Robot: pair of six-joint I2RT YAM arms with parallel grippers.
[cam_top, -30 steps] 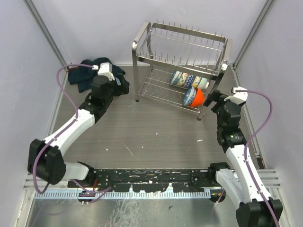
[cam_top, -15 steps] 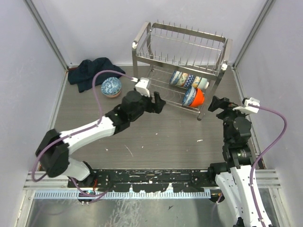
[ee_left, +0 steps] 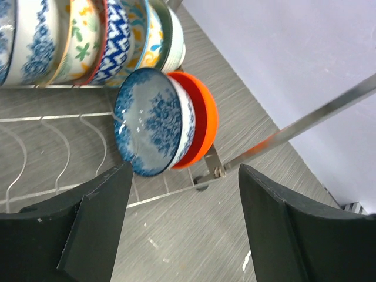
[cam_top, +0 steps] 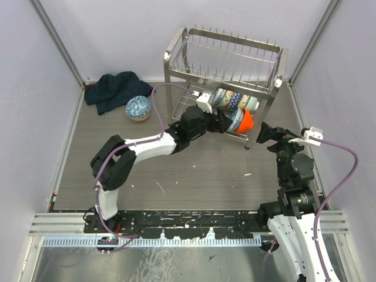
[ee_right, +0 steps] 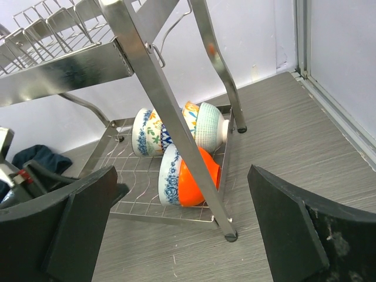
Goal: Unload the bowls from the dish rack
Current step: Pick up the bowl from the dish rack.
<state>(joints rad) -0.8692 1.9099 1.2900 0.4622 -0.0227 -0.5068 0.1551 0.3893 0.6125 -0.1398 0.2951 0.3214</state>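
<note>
The blue floral bowl's near rim stands clear of the orange bowl (ee_left: 205,124), so I will move my left gripper to the right in the top view to close on that rim.
The dish rack (cam_top: 227,54) stands at the back of the table. On its lower tier lies a row of several patterned bowls (cam_top: 234,98). In front of them a blue floral bowl (ee_left: 151,120) sits nested over an orange bowl (ee_left: 205,124). My left gripper (cam_top: 224,123) is open, just short of the blue floral bowl, with nothing between its fingers (ee_left: 100,223). Open and empty as well, my right gripper (cam_top: 265,133) hangs off the rack's front right corner, facing the orange bowl (ee_right: 200,176). Another blue bowl (cam_top: 138,107) stands on the table.
A dark cloth (cam_top: 111,88) lies at the back left, beside the blue bowl on the table. The rack's slanted front post (ee_right: 170,117) and its foot (ee_right: 231,237) stand between my right gripper and the bowls. Walls close in both sides.
My left arm swung from the cloth at the back left across to the rack's lower tier, leaving a blue bowl on the table. The right gripper drew back slightly to the right.
</note>
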